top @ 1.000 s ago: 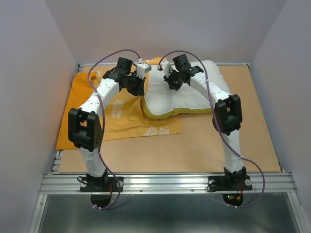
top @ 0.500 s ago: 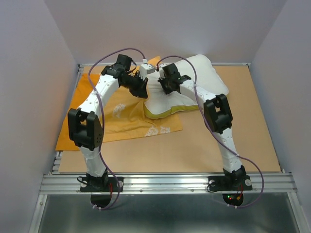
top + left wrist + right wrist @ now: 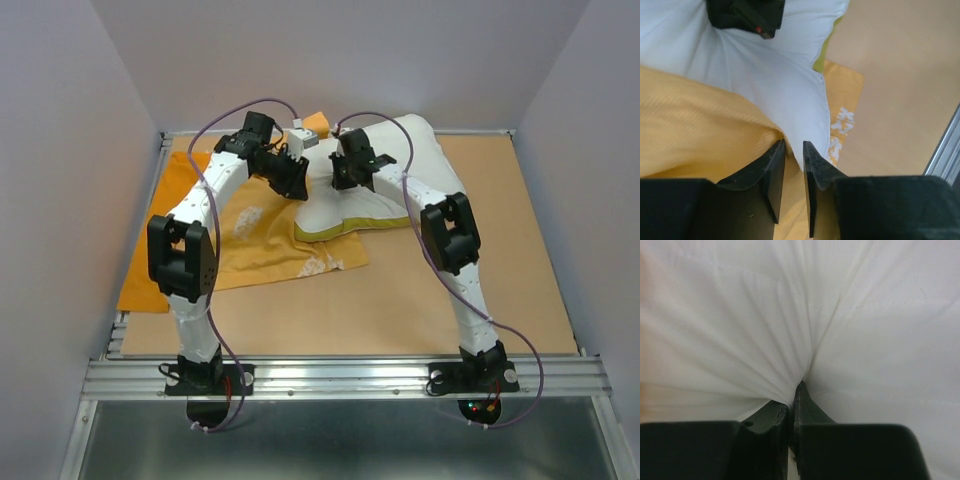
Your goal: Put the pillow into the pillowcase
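Note:
My right gripper should ease its pinched fold back toward the pillow's near yellow-piped edge next, then let go of the fold, because that edge is back of my right gripper.
The white pillow with yellow piping lies at the back middle of the table, its left end over the mouth of the orange pillowcase, which is spread flat at the left. My left gripper is opening at the upper edge of the pillowcase, which is still raised beside the pillow. My right gripper is shut on a pinched fold of the pillow, just right of the left gripper. In the left wrist view the right gripper shows pressed into the pillow.
The wooden table is walled at the back and on both sides. An aluminium rail with both arm bases runs along the near edge. The pillowcase's lower corner with white print lies flat on the table.
My right gripper has dragged the pillow to the left, towards the pillowcase's mouth. My left gripper has moved slightly right with the case's edge, and the case has bunched up under it.

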Motion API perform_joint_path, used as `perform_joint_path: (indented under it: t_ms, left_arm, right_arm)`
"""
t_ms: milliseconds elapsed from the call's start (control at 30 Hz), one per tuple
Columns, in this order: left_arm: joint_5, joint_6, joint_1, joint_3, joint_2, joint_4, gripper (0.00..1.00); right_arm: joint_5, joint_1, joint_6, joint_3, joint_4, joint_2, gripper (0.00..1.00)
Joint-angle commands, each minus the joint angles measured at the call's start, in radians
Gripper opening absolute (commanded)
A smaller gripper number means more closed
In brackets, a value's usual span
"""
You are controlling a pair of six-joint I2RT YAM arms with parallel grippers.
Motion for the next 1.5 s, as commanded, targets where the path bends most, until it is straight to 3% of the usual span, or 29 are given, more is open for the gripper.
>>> perform_joint_path:
  t_ms: [0, 33, 67, 100, 167, 200, 233, 267, 400, 500, 700, 1000, 1233, 1467]
  left_arm:
    - [-0.302, -0.049, 0.014, -0.075, -0.150, 0.127, 0.41]
    - [-0.347, -0.033, 0.014, -0.132, -0.185, 0.153, 0.43]
    - [-0.381, -0.024, 0.014, -0.172, -0.225, 0.186, 0.54]
    - [-0.421, -0.012, 0.014, -0.258, -0.310, 0.255, 0.59]
    - [-0.422, 0.073, 0.014, -0.343, -0.393, 0.304, 0.69]
    - [-0.402, 0.132, 0.012, -0.380, -0.462, 0.312, 0.69]
    - [-0.357, 0.286, 0.009, -0.430, -0.493, 0.299, 0.69]
    - [-0.330, 0.287, 0.009, -0.449, -0.519, 0.274, 0.69]
    - [-0.230, 0.754, -0.020, -0.538, -0.637, 0.157, 0.68]
    - [-0.243, 0.897, -0.053, -0.642, -0.685, 0.200, 0.65]
    - [-0.322, 1.363, -0.132, -0.834, -0.725, 0.268, 0.50]
    - [-0.415, 1.559, -0.218, -0.898, -0.620, 0.305, 0.45]
    - [-0.481, 1.571, -0.239, -0.879, -0.504, 0.311, 0.45]
    - [-0.570, 1.568, -0.241, -0.871, -0.406, 0.354, 0.53]
  right_arm:
    - [-0.110, 0.007, 0.103, -0.046, 0.033, -0.006, 0.01]
    - [-0.120, 0.007, 0.103, -0.054, 0.033, -0.007, 0.00]
    - [-0.152, 0.007, 0.104, -0.062, 0.033, -0.007, 0.01]
    - [-0.165, 0.007, 0.107, -0.077, 0.033, -0.009, 0.01]
    - [-0.198, 0.009, 0.110, -0.091, 0.033, -0.012, 0.01]
    - [-0.208, 0.007, 0.112, -0.098, 0.035, -0.010, 0.01]
    - [-0.225, 0.007, 0.114, -0.098, 0.033, -0.009, 0.01]
    - [-0.229, 0.007, 0.114, -0.100, 0.033, -0.007, 0.01]
    - [-0.217, 0.007, 0.107, -0.108, 0.033, -0.007, 0.00]
    - [-0.177, 0.009, 0.084, -0.123, 0.033, -0.024, 0.00]
    - [-0.143, 0.007, 0.042, -0.143, 0.022, -0.047, 0.01]
    - [-0.153, 0.007, 0.038, -0.151, 0.010, -0.050, 0.01]
    - [-0.160, 0.007, 0.032, -0.151, -0.001, -0.050, 0.01]
    - [-0.165, 0.007, 0.029, -0.151, -0.007, -0.047, 0.01]
